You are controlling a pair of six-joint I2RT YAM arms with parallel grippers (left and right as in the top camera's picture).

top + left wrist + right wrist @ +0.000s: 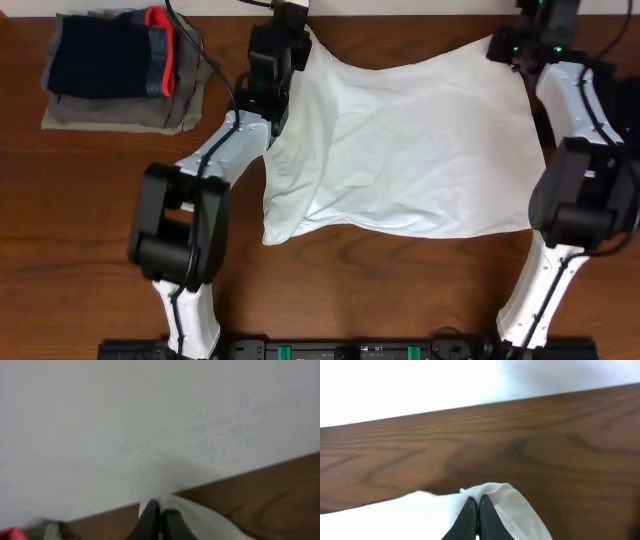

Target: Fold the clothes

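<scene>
The garment's far corner by the stack is still lifted, so my left gripper should next move down toward the stack and release the cloth on the bare tabletop.
A white garment (400, 150) lies spread over the middle of the wooden table, its far edge lifted at both corners. My left gripper (300, 35) is shut on the far left corner; the wrist view shows the black fingers (159, 510) pinched on a fold of white cloth (200, 517). My right gripper (505, 45) is shut on the far right corner; its wrist view shows the fingers (475, 505) closed on white cloth (505, 500) above the table.
A stack of folded clothes (120, 65), dark blue with a red trim on a grey piece, sits at the far left corner of the table (80, 230). Both arms reach along the garment's sides. The pale wall lies past the table's far edge.
</scene>
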